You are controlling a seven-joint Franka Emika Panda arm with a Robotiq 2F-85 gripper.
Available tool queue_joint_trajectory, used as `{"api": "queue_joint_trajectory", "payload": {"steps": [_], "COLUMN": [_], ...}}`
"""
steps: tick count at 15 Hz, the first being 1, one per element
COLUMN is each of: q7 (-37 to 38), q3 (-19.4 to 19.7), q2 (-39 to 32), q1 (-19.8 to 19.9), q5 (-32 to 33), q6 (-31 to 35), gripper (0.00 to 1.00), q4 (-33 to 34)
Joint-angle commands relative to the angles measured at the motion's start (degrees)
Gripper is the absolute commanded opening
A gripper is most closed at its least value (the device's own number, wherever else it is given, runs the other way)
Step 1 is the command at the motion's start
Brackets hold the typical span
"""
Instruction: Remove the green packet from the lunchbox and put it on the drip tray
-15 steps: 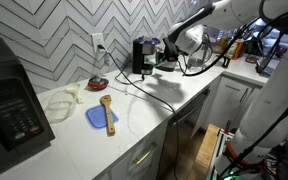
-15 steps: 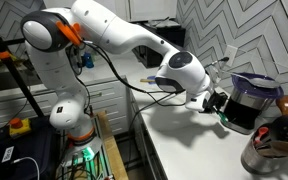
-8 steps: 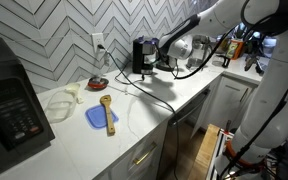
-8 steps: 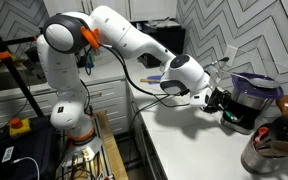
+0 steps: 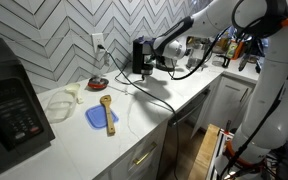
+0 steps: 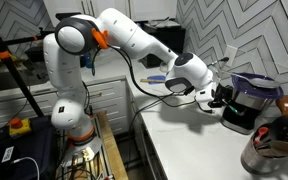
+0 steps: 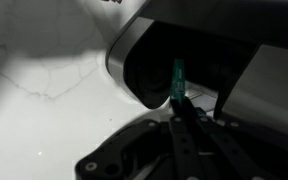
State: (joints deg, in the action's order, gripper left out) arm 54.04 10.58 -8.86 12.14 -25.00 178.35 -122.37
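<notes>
The drip tray [image 5: 141, 72] is at the coffee machine's base. My gripper will put the green packet [image 7: 178, 78] down on it next.
My gripper [image 7: 181, 110] is shut on the green packet [image 7: 178, 78], which stands edge-on between the fingertips in the wrist view. It is right in front of the small black coffee machine [image 7: 144, 58], seen in both exterior views [image 5: 140, 52] [image 6: 249, 98]. In both exterior views the gripper [image 5: 152, 63] [image 6: 222, 97] is at the machine's front, just above its base ledge, the drip tray [image 5: 141, 72]. A bit of the packet shows in one of the exterior views. The clear lunchbox [image 5: 60, 103] sits far off on the counter.
A blue square plate [image 5: 97, 118] with a wooden spoon [image 5: 107, 110] lies on the white counter. A small dark red dish [image 5: 98, 83] is near the wall. A black microwave [image 5: 9, 100] stands at the counter's end. A metal pot [image 6: 272, 148] is beside the coffee machine.
The arm has carried the green packet closer to the coffee machine; the gripper now sits right at the machine's front. The lunchbox and plate have not moved.
</notes>
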Motion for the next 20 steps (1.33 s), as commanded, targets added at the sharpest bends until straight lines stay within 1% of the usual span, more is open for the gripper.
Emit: {"api": "queue_joint_trajectory", "payload": {"steps": [1,4,5,6,7,9,10,11,13,14,15,16,17,19,20], "q7": [-1.0,-0.6,-1.2,-3.1,-2.1,-2.1,-1.8,-1.6,0.5,1.8,3.3,5.9,8.1,9.7,8.6], "q3": [0.6,2.2,1.9,1.0,0.9,1.3,1.6,1.7,4.1,5.7,7.4,10.2,12.1,14.3,13.7], "q2": [-4.2,-7.2,-7.8,-8.7,-9.2,-10.1,-10.6,-10.9,-11.5,-11.9,-12.4,-13.0,-13.4,-12.5,-11.3], "q1": [-0.6,-1.8,-1.5,-1.2,-1.0,-1.4,-1.7,-1.7,-3.2,-4.2,-5.4,-7.2,-8.6,-10.2,-10.1], "q5": [2.2,5.1,5.4,3.8,5.3,6.0,6.3,6.5,8.8,10.4,12.1,14.7,16.4,19.1,19.0], "q6": [-1.4,-2.6,-3.4,-4.4,-5.3,-6.7,-7.5,-8.2,-9.6,-10.7,-11.7,-12.7,-13.8,-16.3,-17.2], "gripper": [0.01,0.01,0.01,0.01,0.01,0.01,0.11,0.32,0.45,0.54,0.60,0.67,0.76,0.91,0.98], "q4": [4.5,7.4,8.2,9.4,10.0,11.2,11.8,12.3,12.5,12.7,12.8,12.9,13.0,12.1,11.4]}}
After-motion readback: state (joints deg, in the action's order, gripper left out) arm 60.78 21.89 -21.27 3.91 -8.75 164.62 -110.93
